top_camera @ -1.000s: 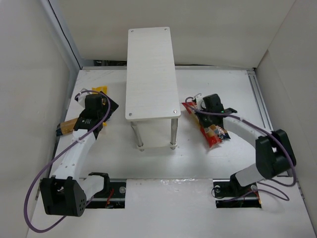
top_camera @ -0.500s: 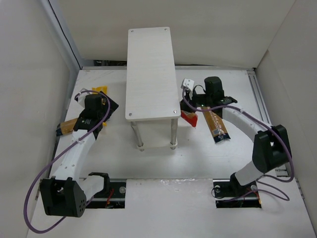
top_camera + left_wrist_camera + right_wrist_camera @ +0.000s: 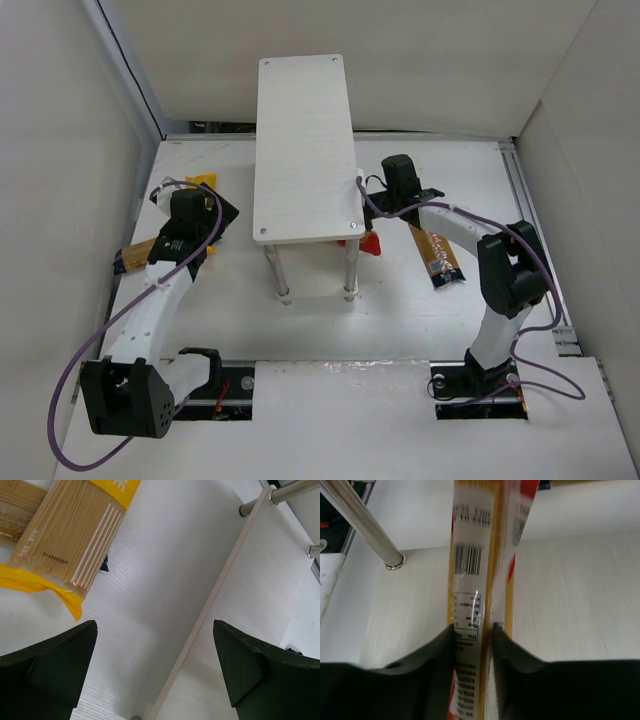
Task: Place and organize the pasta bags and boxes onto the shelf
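Observation:
The left gripper moves outward and down onto the spaghetti bag's yellow far part (image 3: 204, 180) (image 3: 116, 489) next and turns, because the bag lies slanted to the gripper's open fingers.
The shelf (image 3: 305, 150) stands mid-table; its lower board edge (image 3: 215, 595) and a leg (image 3: 366, 526) show in the wrist views. My right gripper (image 3: 392, 195) is beside the shelf's right edge, shut (image 3: 472, 627) on the red pack with a white label (image 3: 469, 570). The pack's red end (image 3: 370, 243) pokes out under the top board's near right corner. A golden-brown pack (image 3: 437, 255) lies on the table to the right. My left gripper (image 3: 195, 205) is open (image 3: 155, 670) and empty, left of the shelf. A yellow spaghetti bag (image 3: 80, 530) lies beside it.
A golden-brown pack (image 3: 135, 255) lies by the left wall, and a yellow pack (image 3: 202, 180) lies beyond my left gripper. White walls close in the table on the left, back and right. The arm bases stand at the near edge.
My right gripper has lifted the red pack, moved left to the shelf and pushed it under the top board. The golden-brown pack under it stays on the table. My left arm has not moved.

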Controlling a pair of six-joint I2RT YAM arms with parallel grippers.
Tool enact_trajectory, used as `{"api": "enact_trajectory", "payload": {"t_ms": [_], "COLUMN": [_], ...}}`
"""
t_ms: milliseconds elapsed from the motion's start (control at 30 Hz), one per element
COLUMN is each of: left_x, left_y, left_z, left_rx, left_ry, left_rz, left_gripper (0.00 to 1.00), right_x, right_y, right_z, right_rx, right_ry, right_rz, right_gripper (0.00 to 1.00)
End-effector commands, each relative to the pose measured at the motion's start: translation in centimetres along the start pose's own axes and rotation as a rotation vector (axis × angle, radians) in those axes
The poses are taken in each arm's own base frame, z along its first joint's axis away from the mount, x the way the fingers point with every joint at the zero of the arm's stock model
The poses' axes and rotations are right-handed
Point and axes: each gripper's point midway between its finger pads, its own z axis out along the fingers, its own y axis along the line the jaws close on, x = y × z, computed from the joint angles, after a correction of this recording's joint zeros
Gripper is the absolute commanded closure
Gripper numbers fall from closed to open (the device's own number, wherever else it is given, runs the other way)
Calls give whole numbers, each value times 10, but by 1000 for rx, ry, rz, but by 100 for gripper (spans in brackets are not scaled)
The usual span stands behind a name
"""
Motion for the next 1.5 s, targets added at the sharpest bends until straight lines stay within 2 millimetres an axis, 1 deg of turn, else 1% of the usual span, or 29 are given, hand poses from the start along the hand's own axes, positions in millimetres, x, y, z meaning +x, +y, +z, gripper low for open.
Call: {"api": "enact_trajectory", "payload": {"t_ms": [0, 67, 100, 133, 167, 200, 233, 333, 400, 433, 467, 500, 533, 567, 600, 633, 667, 700, 733, 767, 800, 833, 867, 1000, 1067, 1167, 1233, 1400, 1467], "left_x": [-17, -17, -17, -16, -16, -16, -16, -10, -13, -18, -18, -42, -50, -63, -74, -80, -84, -83, -80, -81, -71, -80, -81, -77, -70, -63, -56, -35, -31], "left_y": [-13, -13, -13, -11, -11, -11, -11, -6, 4, 5, 20, 33, 41, 39, 39, 37, 30, 12, 2, 2, 11, 5, 7, 27, 32, 46, 43, 63, 63], "left_z": [-11, -11, -11, -11, -11, -11, -11, -6, 0, 3, 12, 15, 18, 24, 36, 43, 51, 68, 76, 86, 104, 109, 115, 128, 134, 145, 147, 163, 167], "left_rx": [34, 34, 34, 28, 28, 28, 28, 13, -39, -59, -133, -208, -248, -240, -215, -181, -128, -10, 40, 56, 28, 41, 26, -5, 22, -11, 26, -10, 5], "left_ry": [-48, -48, -48, -42, -42, -42, -42, -29, -55, -70, -57, -111, -121, -144, -127, -113, -99, -55, -29, -19, 38, 36, 46, 84, 121, 160, 183, 252, 260], "left_rz": [-5, -5, -5, -3, -3, -3, -3, 2, 36, 51, 55, 27, 14, 28, 45, 144, 202, 349, 352, 454, 482, 498, 515, 582, 618, 624, 631, 649, 646], "left_gripper": [0, 0, 0, 0, 0, 0, 0, 0, 0, 0, 0, 0, 0, 0, 0, 0, 0, 0, 0, 0, 0, 0, 0, 0, 0, 0, 0, 0, 0], "right_x": [-38, -34, -31, -31, -31, -25, -23, -21, -12, -8, -5, -1, 6, 11, 16, 22, 26, 31, 29, 30, 27, 28, 25, 14, 23, 25, 28, 23, 23], "right_y": [6, 5, 7, 7, 8, 3, -1, -21, -34, -43, -41, -43, -53, -48, -50, -59, -64, -63, -60, -61, -59, -61, -60, -65, -67, -65, -66, -65, -65], "right_z": [16, 18, 18, 18, 18, 13, 8, -14, -30, -46, -56, -66, -87, -99, -112, -127, -145, -160, -161, -169, -172, -177, -178, -182, -178, -175, -174, -168, -168], "right_rx": [-86, -88, -90, -90, -91, -71, -57, 81, 180, 232, 262, 284, 347, 373, 421, 509, 576, 639, 642, 669, 683, 693, 696, 682, 666, 645, 643, 626, 626], "right_ry": [-97, -93, -90, -89, -89, -80, -79, -46, -19, -18, -19, -22, -23, -27, -30, -23, -29, -30, -35, -29, -30, -22, -26, -37, -28, -27, -24, -23, -23], "right_rz": [-148, -130, -122, -111, -101, -76, -52, -2, 70, 99, 149, 180, 215, 240, 296, 326, 350, 364, 355, 338, 328, 306, 298, 254, 264, 261, 269, 246, 246], "right_gripper": [56, 45, 33, 27, 15, 10, 0, 0, 0, 0, 0, 0, 0, 0, 0, 0, 0, 0, 0, 0, 0, 0, 0, 0, 0, 0, 0, 0, 0]}}
